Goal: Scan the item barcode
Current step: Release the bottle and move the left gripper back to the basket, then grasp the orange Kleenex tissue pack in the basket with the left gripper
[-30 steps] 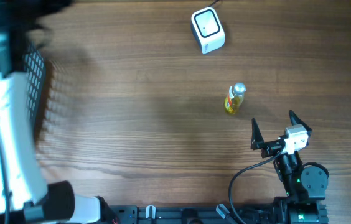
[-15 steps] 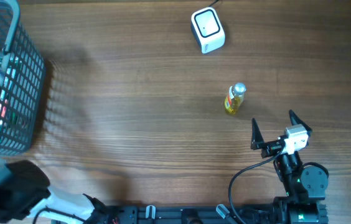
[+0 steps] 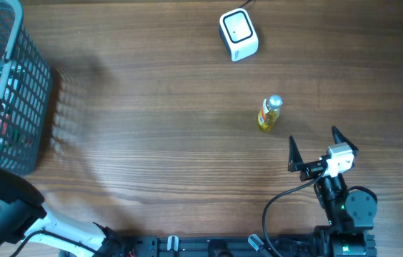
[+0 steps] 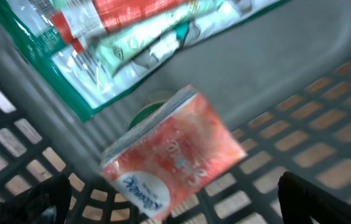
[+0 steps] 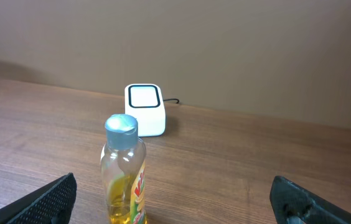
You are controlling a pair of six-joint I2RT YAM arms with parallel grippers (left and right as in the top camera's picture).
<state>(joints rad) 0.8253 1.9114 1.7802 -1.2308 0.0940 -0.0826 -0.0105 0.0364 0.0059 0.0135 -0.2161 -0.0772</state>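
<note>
I need to lower my left gripper deeper into the grey basket next and bring its open fingers around the orange tissue pack (image 4: pixel 175 152), because the pack is below and between them.
A small yellow bottle (image 3: pixel 269 114) with a light blue cap stands upright mid-table; the right wrist view shows the bottle (image 5: pixel 124 174) close ahead, left of centre. The white barcode scanner (image 3: pixel 239 33) sits at the far edge, and that scanner (image 5: pixel 144 109) rises behind the bottle. My right gripper (image 3: pixel 314 137) is open and empty, just right of and nearer than the bottle. My left gripper (image 4: pixel 178 214) is open inside the grey basket (image 3: pixel 36 86), over an orange tissue pack (image 4: pixel 175 152) and holding nothing. A green-edged packet (image 4: pixel 101 56) lies beyond it.
The mesh basket stands at the table's left edge with several packets in it. My left arm (image 3: pixel 5 210) comes up from the near left corner. The scanner's cable (image 5: pixel 173 101) runs off behind it.
My left arm has come down into the basket, and its jaws have spread wider. The right arm, bottle and scanner have not moved.
</note>
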